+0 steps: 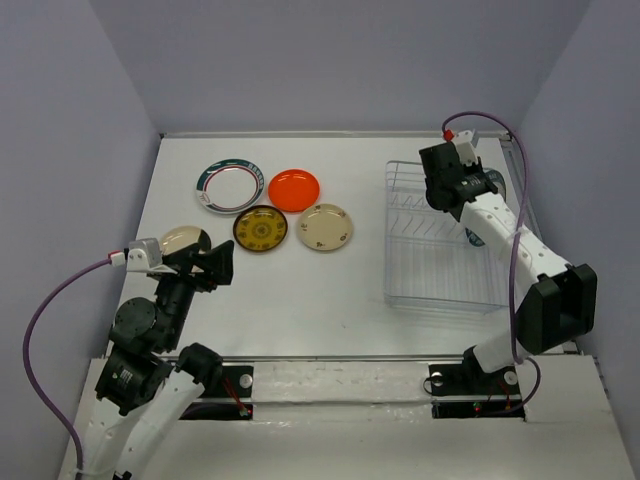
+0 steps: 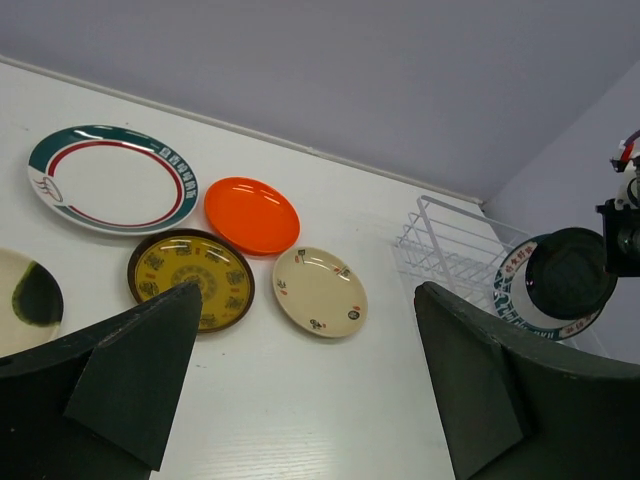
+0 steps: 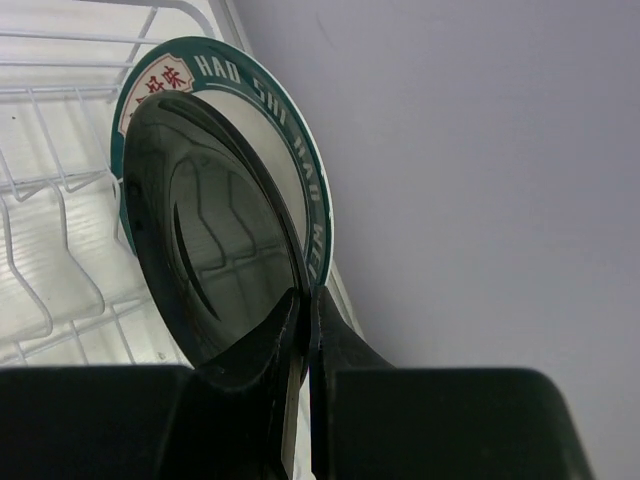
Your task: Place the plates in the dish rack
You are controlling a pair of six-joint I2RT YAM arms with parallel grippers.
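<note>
My right gripper holds the dark glossy plate on edge above the gap beside the upright wires, so next I will lower it in and release its rim.
The wire dish rack (image 1: 437, 262) stands at the right. My right gripper (image 3: 305, 300) is shut on the rim of a dark glossy plate (image 3: 215, 260), held on edge over the rack's far right end (image 1: 492, 186). Right behind it a white plate with a teal lettered rim (image 3: 300, 150) stands upright. On the table at the left lie the green-red rimmed plate (image 1: 230, 186), orange plate (image 1: 294, 189), brown-yellow plate (image 1: 261, 230), cream floral plate (image 1: 325, 227) and small beige plate (image 1: 185, 240). My left gripper (image 1: 215, 265) is open and empty, just near of them.
The rack (image 2: 450, 240) sits close to the right wall, and its upright wires (image 3: 40, 200) lie left of the held plate. The back wall runs behind the plates. Bare white table (image 1: 300, 300) lies between the plates and the rack.
</note>
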